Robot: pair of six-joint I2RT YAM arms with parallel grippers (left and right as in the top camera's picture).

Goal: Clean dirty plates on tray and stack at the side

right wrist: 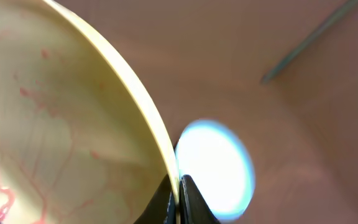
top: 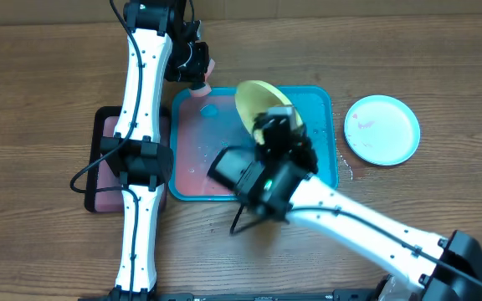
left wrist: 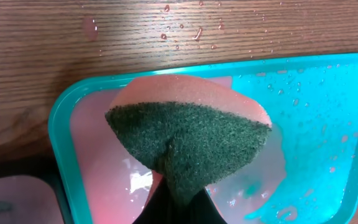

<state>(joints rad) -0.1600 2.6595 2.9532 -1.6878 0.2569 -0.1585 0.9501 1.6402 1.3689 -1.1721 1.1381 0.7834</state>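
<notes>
My right gripper moves to the right in the overhead view and then down onto the light blue plate (top: 382,129) (right wrist: 215,168) next, since the plate lies clear beside the tray.
The teal tray (top: 320,96) lies mid-table with pinkish water over its left part; it also shows in the left wrist view (left wrist: 61,134). My right gripper (top: 279,130) is shut on the rim of the pale yellow plate (top: 258,102) and holds it tilted on edge above the tray. In the right wrist view the plate (right wrist: 55,124) carries red smears and my fingers (right wrist: 178,199) pinch its rim. My left gripper (top: 197,73) is shut on a pink sponge with a green scouring face (left wrist: 188,140) over the tray's far left corner. The light blue plate (top: 382,129) lies on the table right of the tray.
A black tray (top: 100,180) with a pink inside lies left of the teal tray, under my left arm. Water drops (left wrist: 182,34) dot the wood beyond the tray. My right arm crosses the table's front right.
</notes>
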